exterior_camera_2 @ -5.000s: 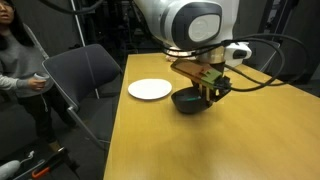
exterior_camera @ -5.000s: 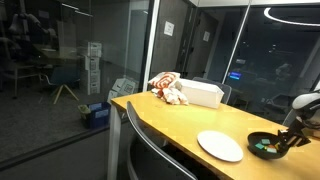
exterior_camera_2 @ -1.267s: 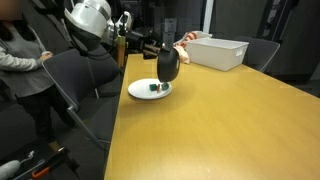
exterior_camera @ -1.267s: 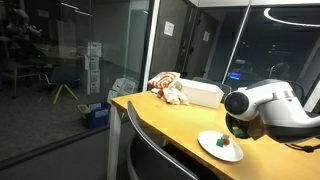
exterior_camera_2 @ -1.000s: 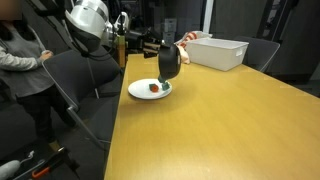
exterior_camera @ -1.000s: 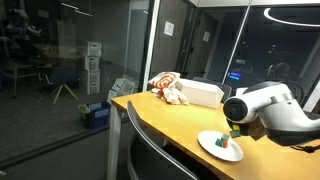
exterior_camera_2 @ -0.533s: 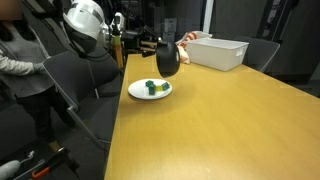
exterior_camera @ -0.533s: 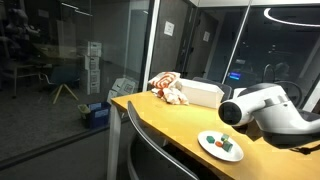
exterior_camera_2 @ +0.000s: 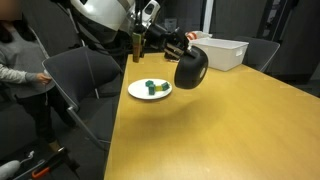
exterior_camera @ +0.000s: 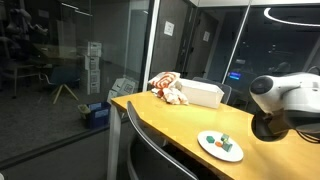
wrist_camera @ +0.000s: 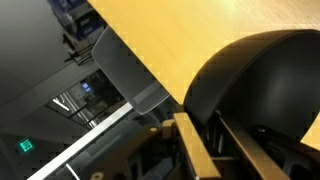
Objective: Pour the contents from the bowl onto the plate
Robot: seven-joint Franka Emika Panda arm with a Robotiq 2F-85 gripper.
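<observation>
The tipped bowl turns level with my gripper next, then goes down onto the tabletop [exterior_camera: 253, 151] beside the plate for release, since green and reddish chunks lie on the plate.
The white plate [exterior_camera_2: 135, 92] lies near the table's edge and also shows in an exterior view [exterior_camera: 208, 149]. The contents [exterior_camera_2: 152, 88], green and reddish chunks, lie on it [exterior_camera: 222, 143]. My gripper [exterior_camera_2: 180, 54] is shut on the rim of the black bowl [exterior_camera_2: 191, 69]. It holds the bowl tipped on its side in the air, beside the plate and toward the table's middle. In the wrist view the bowl [wrist_camera: 255, 80] fills the right side, with its rim between the jaws of the gripper [wrist_camera: 212, 140]. The bowl's inside is hidden.
A white rectangular box [exterior_camera_2: 220, 50] stands at the table's far end, with a red and white bundle [exterior_camera: 168, 88] beside it. Grey chairs [exterior_camera_2: 85, 75] stand along the table's edge by the plate. A person [exterior_camera_2: 15, 60] stands close by.
The bowl has swung away from above the plate toward the table's middle, still tipped. The chunks now lie on the plate. The arm has pulled back from the plate.
</observation>
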